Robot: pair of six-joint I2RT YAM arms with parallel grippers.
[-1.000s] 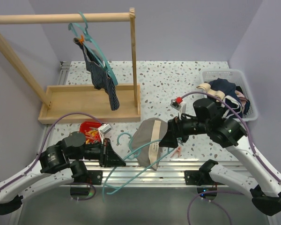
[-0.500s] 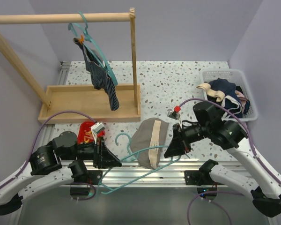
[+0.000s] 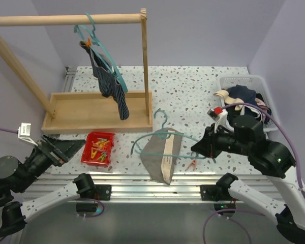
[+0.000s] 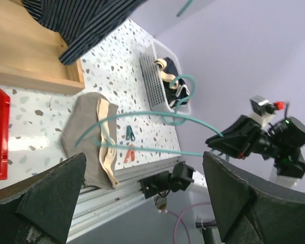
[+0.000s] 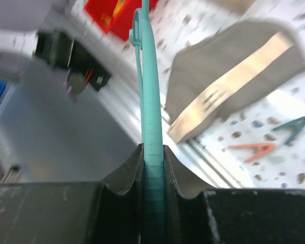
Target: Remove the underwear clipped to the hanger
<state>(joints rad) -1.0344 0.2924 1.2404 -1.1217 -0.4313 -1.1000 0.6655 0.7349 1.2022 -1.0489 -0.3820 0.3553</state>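
Observation:
I should lift my right gripper and turn the empty hanger outward, hook it there and release it, because the bar's bare end [image 3: 126,19] is above my right gripper and farther outward.
A grey-beige underwear [image 3: 160,155] lies flat at the table's near edge, also in the left wrist view [image 4: 86,137] and the right wrist view [image 5: 229,86]. No clip shows on it. A teal hanger [image 3: 165,134] hovers over it, and my right gripper [image 3: 195,147] is shut on its right end [image 5: 151,101]. My left gripper [image 3: 71,147] is far to the left, open and empty [image 4: 147,203]. A navy striped underwear [image 3: 111,84] hangs from a second teal hanger [image 3: 99,43] on the rail, held by an orange clip [image 3: 87,44].
The wooden rack [image 3: 99,109] stands at the back left. A red tray [image 3: 97,147] holds several clips. A white basket [image 3: 254,84] of clothes sits at the right. An orange clip [image 3: 193,163] and a teal clip [image 4: 129,133] lie loose near the front edge.
My left gripper opened, let go of the hanger and pulled back to the left. My right gripper shut on the hanger's right end and carried it right, over the grey-beige underwear.

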